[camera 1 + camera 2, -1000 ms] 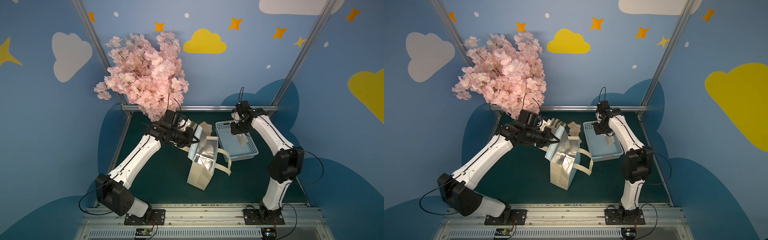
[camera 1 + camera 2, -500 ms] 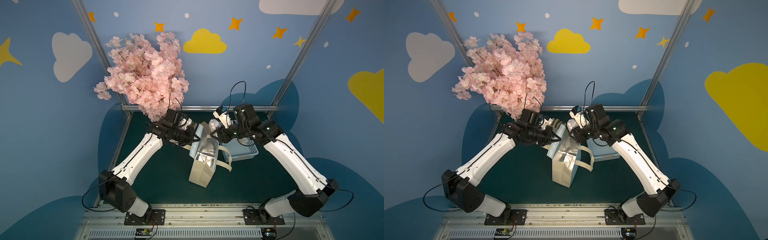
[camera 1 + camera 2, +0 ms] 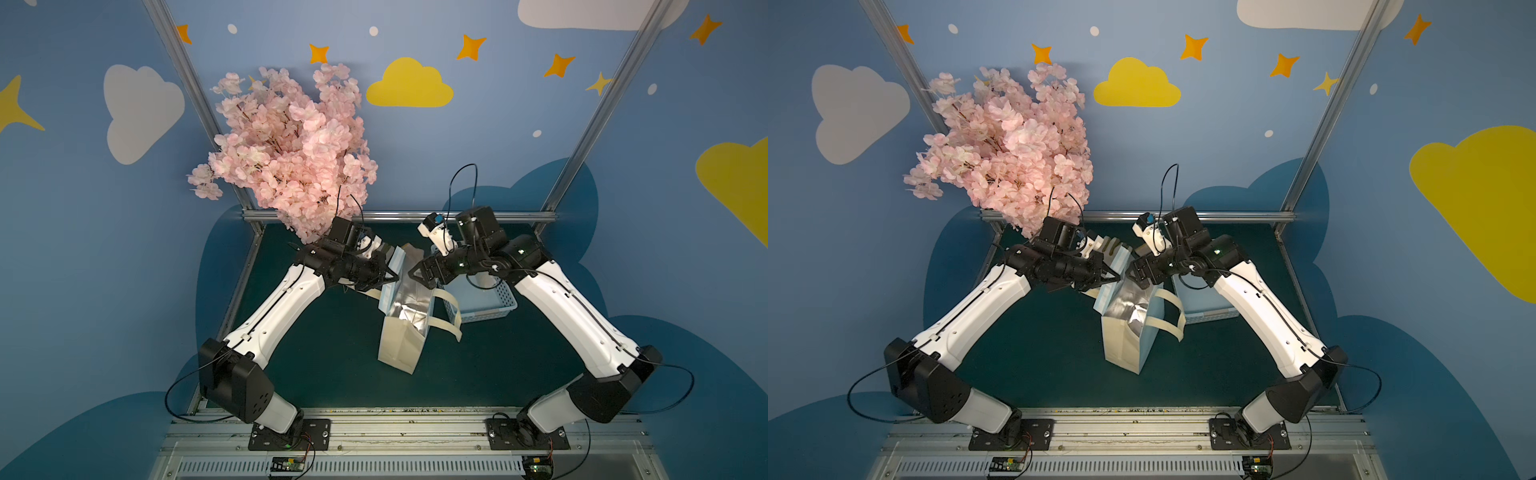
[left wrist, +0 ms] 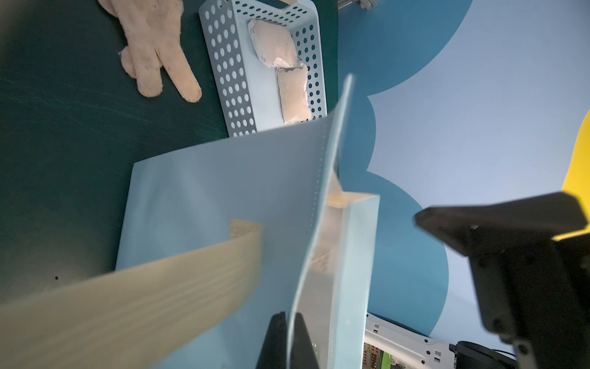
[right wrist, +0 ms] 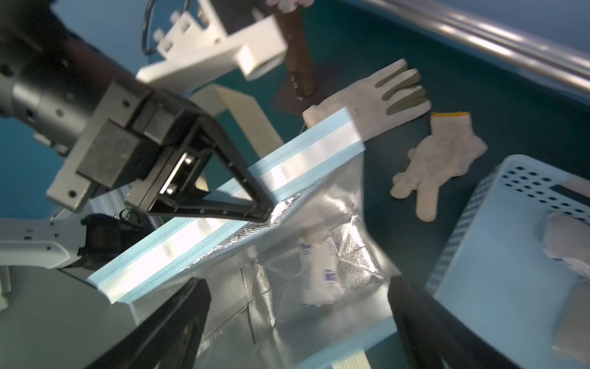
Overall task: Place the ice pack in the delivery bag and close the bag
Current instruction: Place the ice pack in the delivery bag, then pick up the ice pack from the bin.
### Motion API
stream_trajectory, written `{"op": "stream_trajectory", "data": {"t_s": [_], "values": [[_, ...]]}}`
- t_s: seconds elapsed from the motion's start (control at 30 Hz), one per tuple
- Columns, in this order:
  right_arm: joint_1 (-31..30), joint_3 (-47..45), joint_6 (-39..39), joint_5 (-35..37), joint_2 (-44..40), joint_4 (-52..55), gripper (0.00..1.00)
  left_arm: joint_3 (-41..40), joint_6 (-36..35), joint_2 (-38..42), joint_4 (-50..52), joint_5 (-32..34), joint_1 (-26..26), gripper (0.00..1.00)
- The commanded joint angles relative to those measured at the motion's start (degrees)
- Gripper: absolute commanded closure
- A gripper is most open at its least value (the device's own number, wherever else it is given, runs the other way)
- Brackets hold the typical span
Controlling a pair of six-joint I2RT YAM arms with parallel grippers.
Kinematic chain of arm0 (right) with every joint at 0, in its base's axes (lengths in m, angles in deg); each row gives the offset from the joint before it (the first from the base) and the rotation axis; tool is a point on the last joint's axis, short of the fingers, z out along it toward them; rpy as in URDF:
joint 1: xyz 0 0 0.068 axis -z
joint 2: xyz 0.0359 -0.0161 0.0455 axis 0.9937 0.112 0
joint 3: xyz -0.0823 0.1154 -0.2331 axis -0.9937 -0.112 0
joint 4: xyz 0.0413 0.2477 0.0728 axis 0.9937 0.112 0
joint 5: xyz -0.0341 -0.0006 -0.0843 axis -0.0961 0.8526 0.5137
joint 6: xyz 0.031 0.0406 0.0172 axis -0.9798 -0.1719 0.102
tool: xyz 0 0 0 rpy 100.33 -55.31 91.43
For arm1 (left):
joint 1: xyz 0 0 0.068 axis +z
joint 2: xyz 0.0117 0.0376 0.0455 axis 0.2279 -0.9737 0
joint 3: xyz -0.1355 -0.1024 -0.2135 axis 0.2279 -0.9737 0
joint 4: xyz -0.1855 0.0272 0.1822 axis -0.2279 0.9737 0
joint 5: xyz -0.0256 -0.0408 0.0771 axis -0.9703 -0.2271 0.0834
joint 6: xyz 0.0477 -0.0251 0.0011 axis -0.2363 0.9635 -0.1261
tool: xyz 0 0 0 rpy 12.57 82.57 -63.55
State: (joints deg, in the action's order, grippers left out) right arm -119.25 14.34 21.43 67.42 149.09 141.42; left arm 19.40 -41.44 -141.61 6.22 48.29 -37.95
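Observation:
My empty right gripper swings its open fingers over the basket and down around the basket's near ice pack (image 3: 484,280) (image 5: 574,319) next, which lies lower, past the delivery bag's side.
The delivery bag (image 3: 405,328) (image 3: 1125,336) stands at mid-table, a light blue tote with cream handles and a foil lining, its mouth held wide. My left gripper (image 3: 392,276) (image 4: 287,338) is shut on the bag's left rim (image 5: 306,153), one jaw on each side of the fabric. My right gripper (image 3: 422,279) (image 5: 297,282) hangs open just above the bag mouth, holding nothing. A white ice pack (image 5: 319,268) with blue print lies blurred inside the foil lining, below the open jaws.
A light blue perforated basket (image 3: 490,309) (image 4: 230,80) right of the bag holds two more packs (image 4: 274,44) (image 4: 293,96). Beige gloves (image 5: 440,159) (image 5: 376,96) lie behind the bag. A pink blossom tree (image 3: 291,149) stands at the back left.
My right arm swung from the basket to above the bag mouth, then opened its jaws. The ice pack now sits inside the bag. My left gripper kept its hold on the rim.

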Motion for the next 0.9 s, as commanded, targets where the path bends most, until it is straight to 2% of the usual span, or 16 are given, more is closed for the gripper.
{"op": "stream_trajectory", "data": {"t_s": [0.0, 0.13, 0.33, 0.47, 0.57, 0.7, 0.87], "values": [[5.9, 1.5, -1.8, 1.1, -3.3, 1.1, 0.04, 1.6, -1.8, -0.5, 1.8, 1.0, 0.4, 0.97], [14.2, -0.7, -3.0, 4.3, -1.0, 4.7, 0.02, 1.8, -2.0, -0.5, 1.9, 1.2, 0.3, 0.97], [22.9, -3.1, -4.8, 11.3, 8.6, 5.9, 0.02, 1.5, -2.3, -0.5, 2.1, 1.6, 0.3, 0.97], [23.1, -0.5, -2.4, 21.5, 17.4, 6.4, 0.03, 1.4, -2.4, -0.1, 2.2, 2.0, 0.3, 0.97], [23.1, 5.2, -0.7, 26.4, 25.1, 9.9, 0.06, 1.5, -2.4, 0.0, 2.2, 2.2, 0.3, 0.97], [23.4, 14.0, 1.1, 27.5, 35.0, 15.2, 0.12, 1.4, -2.2, 0.2, 2.2, 2.6, 0.3, 0.97], [23.6, 16.3, -0.3, 30.0, 41.2, 15.7, 0.15, 1.0, -2.0, 0.6, 2.3, 3.5, 0.3, 0.97]]}}
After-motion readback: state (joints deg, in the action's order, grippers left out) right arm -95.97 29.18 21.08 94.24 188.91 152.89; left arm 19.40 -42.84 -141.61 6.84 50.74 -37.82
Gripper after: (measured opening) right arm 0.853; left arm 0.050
